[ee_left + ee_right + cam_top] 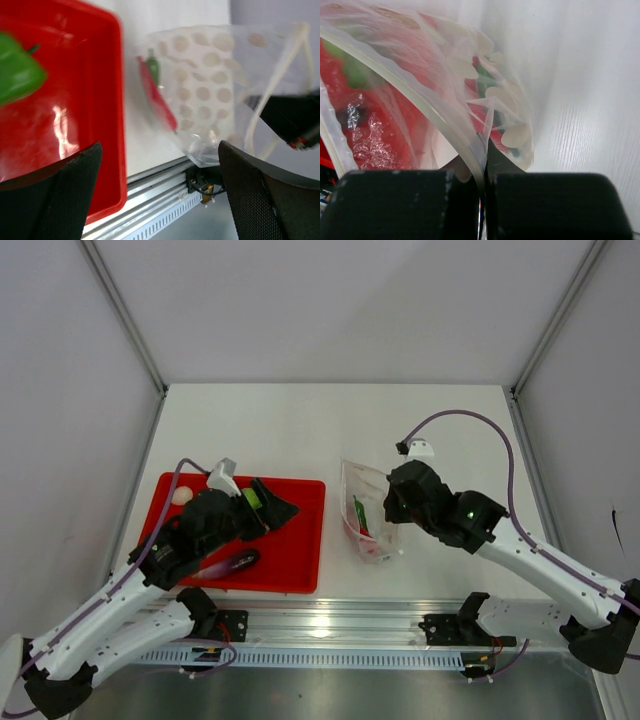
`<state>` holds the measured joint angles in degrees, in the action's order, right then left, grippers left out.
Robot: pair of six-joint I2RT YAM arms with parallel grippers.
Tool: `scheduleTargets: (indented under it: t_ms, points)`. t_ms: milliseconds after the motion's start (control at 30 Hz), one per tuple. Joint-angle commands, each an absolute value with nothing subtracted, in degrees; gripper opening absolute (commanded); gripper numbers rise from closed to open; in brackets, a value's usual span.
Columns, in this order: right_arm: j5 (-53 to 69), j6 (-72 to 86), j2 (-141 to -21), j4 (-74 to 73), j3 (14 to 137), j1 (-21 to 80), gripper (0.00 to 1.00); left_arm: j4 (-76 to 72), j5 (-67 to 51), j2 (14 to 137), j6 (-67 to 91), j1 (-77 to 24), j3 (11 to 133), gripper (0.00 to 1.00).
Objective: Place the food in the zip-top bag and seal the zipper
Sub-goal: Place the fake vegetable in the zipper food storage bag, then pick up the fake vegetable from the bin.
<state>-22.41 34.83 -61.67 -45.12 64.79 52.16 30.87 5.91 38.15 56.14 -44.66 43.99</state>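
Note:
My left gripper will next move back and down, turning from the bag toward the red tray, and close around the dark end of the purple eggplant, which is still outside the bag.
The clear zip-top bag lies right of the red tray. A thin red chili and a long green pepper are inside it; both also show in the left wrist view, the chili and the pepper. My right gripper is shut on the bag's right edge, by its pale zipper strip. My left gripper is open and empty above the tray, fingers wide apart. A round green vegetable and the purple eggplant are in the tray.
A pale round object sits at the tray's far left edge. A metal rail runs along the table's near edge. Frame posts stand at the back corners. A purple cable loops above the right arm.

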Motion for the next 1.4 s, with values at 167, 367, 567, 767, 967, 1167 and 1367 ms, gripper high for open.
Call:
scheduleTargets:
  t_ms: [167,367,567,767,967,1167,1367]
  points:
    - [-21.9,35.4,-61.0,-44.5,62.1,52.1,0.0,53.3,12.8,37.3,75.2,-36.5,42.5,0.99]
    - [-21.8,35.7,-60.3,-44.8,62.0,52.2,0.0,60.1,11.3,36.7,85.4,-25.5,41.7,1.0]
    - [-21.5,35.8,-60.0,-44.9,62.3,52.2,0.0,64.9,6.4,43.7,90.1,-16.9,43.6,1.0]
    - [-21.6,36.0,-59.6,-45.3,62.3,52.4,0.0,62.6,0.4,50.1,92.1,-11.8,39.6,0.92]
    - [-21.3,36.1,-59.5,-45.4,62.4,52.6,0.0,62.1,2.1,52.9,95.0,-9.2,38.4,0.9]
    - [-21.1,36.0,-59.2,-45.2,62.5,52.9,0.0,63.7,2.8,56.4,96.6,-9.1,39.6,0.89]
    - [-20.8,36.1,-59.2,-44.5,62.6,53.6,0.0,62.7,0.4,59.5,97.9,-9.1,38.0,0.85]
